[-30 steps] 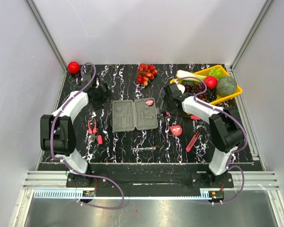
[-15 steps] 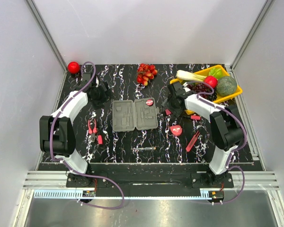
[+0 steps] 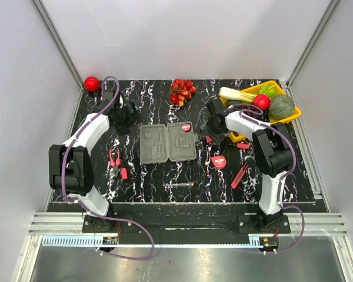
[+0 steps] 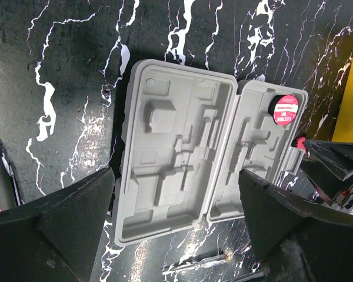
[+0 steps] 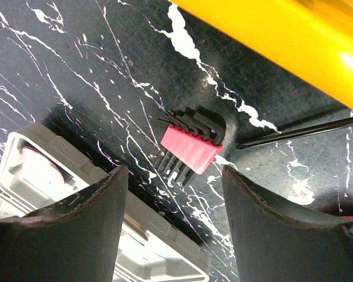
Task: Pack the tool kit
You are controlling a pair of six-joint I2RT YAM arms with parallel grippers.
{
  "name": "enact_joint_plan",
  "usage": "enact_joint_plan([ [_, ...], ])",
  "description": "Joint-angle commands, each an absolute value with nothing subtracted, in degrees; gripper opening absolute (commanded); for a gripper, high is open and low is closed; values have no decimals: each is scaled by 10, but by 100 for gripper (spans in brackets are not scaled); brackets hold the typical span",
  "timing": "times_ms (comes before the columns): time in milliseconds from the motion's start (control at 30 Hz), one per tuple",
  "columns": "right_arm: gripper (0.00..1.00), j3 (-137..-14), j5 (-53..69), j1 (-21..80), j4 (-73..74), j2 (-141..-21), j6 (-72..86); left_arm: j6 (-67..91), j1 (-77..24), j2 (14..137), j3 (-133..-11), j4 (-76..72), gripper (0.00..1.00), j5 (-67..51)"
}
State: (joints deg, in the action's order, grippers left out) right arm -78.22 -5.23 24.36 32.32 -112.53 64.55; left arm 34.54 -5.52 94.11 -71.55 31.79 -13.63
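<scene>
The red holder of black hex keys lies at a slant across the opening between the fingers, so the robot's right gripper should turn next and bring its open fingers around the holder.
The grey tool kit case (image 3: 167,142) lies open and flat mid-table, with a round red-labelled roll (image 4: 285,110) in its right half; the other moulded pockets (image 4: 182,170) look bare. My left gripper (image 3: 127,119) hovers open just left of the case (image 4: 176,235). My right gripper (image 3: 212,127) stands open by the case's right edge, above a red holder of black hex keys (image 5: 191,147) that lies between its fingers' line (image 5: 173,229), untouched. Loose on the table are red pliers (image 3: 113,161), a red tape measure (image 3: 220,161), a red knife (image 3: 240,175) and a screwdriver (image 3: 179,185).
A yellow tray (image 3: 291,119) of fruit and vegetables stands at the back right, close behind my right gripper. A red ball (image 3: 92,83) sits in the back left corner and red grapes (image 3: 182,91) at the back middle. A thin black rod (image 5: 300,132) lies by the tray.
My right arm's elbow has swung back toward the tray, and its jaws have spread wider over the hex key holder. The left arm has not moved.
</scene>
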Motion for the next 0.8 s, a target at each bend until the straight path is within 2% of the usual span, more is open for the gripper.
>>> enact_joint_plan([
  [0,70,-837,-68,243,387,-1149,672,347,-56,913,-712,301,91,-148],
  [167,70,-889,-86,243,468,-1179,677,350,-56,905,-700,291,91,-151],
  [367,68,-918,-103,243,487,-1203,689,352,-55,903,-688,282,91,-158],
  [533,63,-971,-113,243,528,-1236,691,350,-55,900,-683,278,91,-161],
  [767,62,-987,-124,243,550,-1252,722,353,-56,902,-677,269,91,-167],
])
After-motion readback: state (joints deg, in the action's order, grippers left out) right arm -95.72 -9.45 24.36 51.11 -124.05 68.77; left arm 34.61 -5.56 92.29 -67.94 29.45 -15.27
